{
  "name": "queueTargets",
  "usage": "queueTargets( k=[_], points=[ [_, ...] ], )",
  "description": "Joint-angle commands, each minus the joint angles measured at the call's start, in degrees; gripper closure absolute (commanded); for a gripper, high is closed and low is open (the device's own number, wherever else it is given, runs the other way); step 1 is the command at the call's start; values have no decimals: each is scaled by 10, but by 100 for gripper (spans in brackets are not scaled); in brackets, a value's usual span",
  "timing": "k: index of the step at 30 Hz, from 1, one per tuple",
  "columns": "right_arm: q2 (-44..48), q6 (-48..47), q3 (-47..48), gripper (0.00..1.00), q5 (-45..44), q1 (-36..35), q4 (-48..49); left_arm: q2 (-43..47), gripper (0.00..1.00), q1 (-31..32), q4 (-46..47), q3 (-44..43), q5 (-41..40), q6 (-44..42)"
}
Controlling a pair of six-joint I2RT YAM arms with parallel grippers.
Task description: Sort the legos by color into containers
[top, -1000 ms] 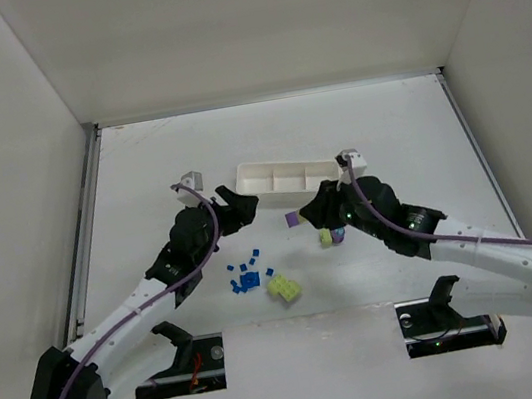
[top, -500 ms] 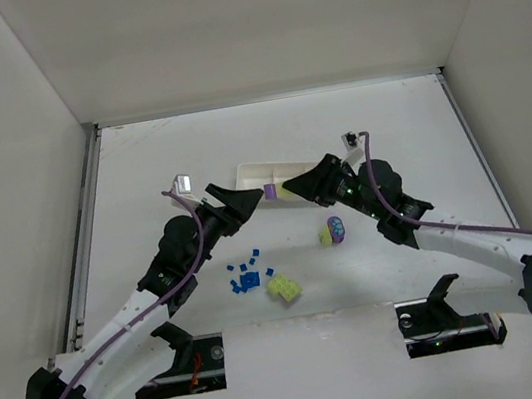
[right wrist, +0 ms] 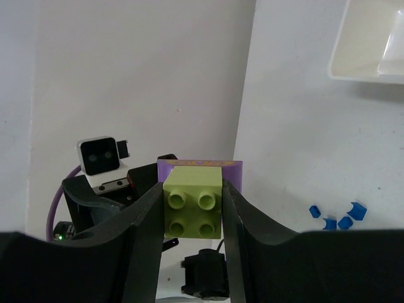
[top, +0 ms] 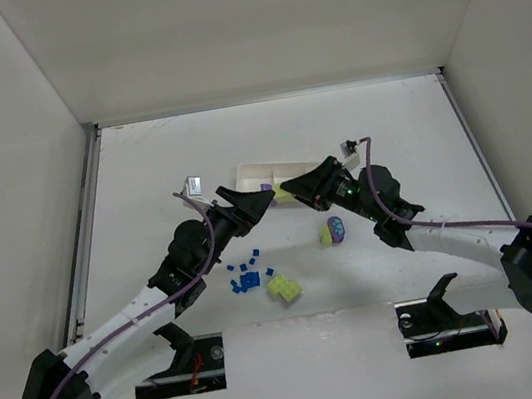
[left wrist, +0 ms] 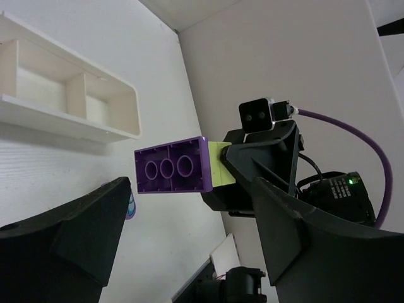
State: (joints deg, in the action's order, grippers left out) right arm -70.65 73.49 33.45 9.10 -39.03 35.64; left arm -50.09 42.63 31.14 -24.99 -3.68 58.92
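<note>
My left gripper moves toward the purple brick next and closes on the purple part, since the brick juts from the right gripper just beyond my spread fingers.
My right gripper is shut on a yellow-green brick joined to a purple brick, held in the air just in front of the white tray. My left gripper is open and empty. It faces the purple brick, which sits just beyond its spread fingertips. Several small blue bricks and a yellow-green brick lie on the table near the front. A yellow-green and purple piece lies to their right.
The tray's right part is hidden behind my right arm in the top view. The left wrist view shows two of its compartments. White walls close in the table on three sides. Two stands sit at the near edge by the arm bases.
My right gripper has lifted the joined yellow-green and purple bricks off the table toward the tray. My left gripper has moved right to meet them.
</note>
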Motion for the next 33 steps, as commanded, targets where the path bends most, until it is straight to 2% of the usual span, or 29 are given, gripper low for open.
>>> queueTargets(
  k=[1,6,25,33],
  points=[
    [1,18,-8,75,9,3,66,-15,25,2,43,4,-14,-7],
    [-9,21,-8,75,18,5,78,-51,29,-4,50,-7,-16,-1],
    [-38,-12,-31,75,4,25,79,-80,68,7,67,-15,-42,-25],
    [-42,-25,-30,76,5,22,77,-110,74,35,69,-28,-47,-61]
  ],
)
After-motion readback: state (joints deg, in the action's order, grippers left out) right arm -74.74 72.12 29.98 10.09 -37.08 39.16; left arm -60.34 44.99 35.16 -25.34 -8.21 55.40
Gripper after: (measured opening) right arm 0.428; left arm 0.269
